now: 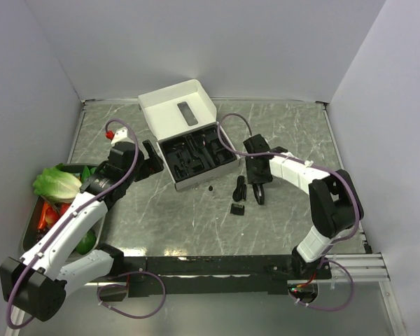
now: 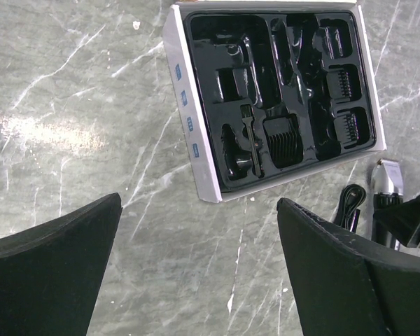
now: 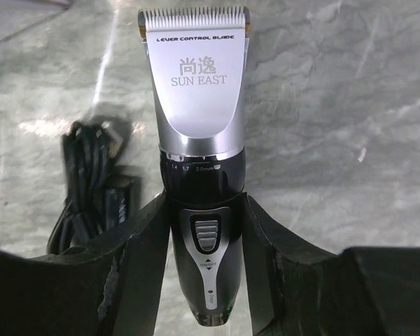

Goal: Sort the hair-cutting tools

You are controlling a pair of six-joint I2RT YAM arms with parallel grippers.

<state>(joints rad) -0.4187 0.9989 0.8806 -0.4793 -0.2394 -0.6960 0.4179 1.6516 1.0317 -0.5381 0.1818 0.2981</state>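
I will lift my right gripper over the insert's long slot (image 1: 208,150) next, because that slot is to its left in the top view. Then I will lower my right gripper and let go of the clipper.
The black-and-silver clipper (image 3: 196,105) lies lengthwise between my right gripper's (image 3: 205,203) fingers, which press on its black body; the blade points away. In the top view that gripper (image 1: 257,190) is low over the table, right of the white box (image 1: 196,183). A coiled black cord (image 1: 239,187) lies just left of it, with a small black piece (image 1: 237,208) nearer me. Black comb attachments (image 2: 283,140) sit in the box's black insert. My left gripper (image 2: 198,210) is open and empty over bare table, near the box's corner; the top view shows it (image 1: 152,159) left of the box.
The box lid (image 1: 178,112) stands open behind the insert. A bin (image 1: 35,217) with a lettuce (image 1: 56,185) and other vegetables sits at the left edge beside my left arm. White walls close in the table on three sides.
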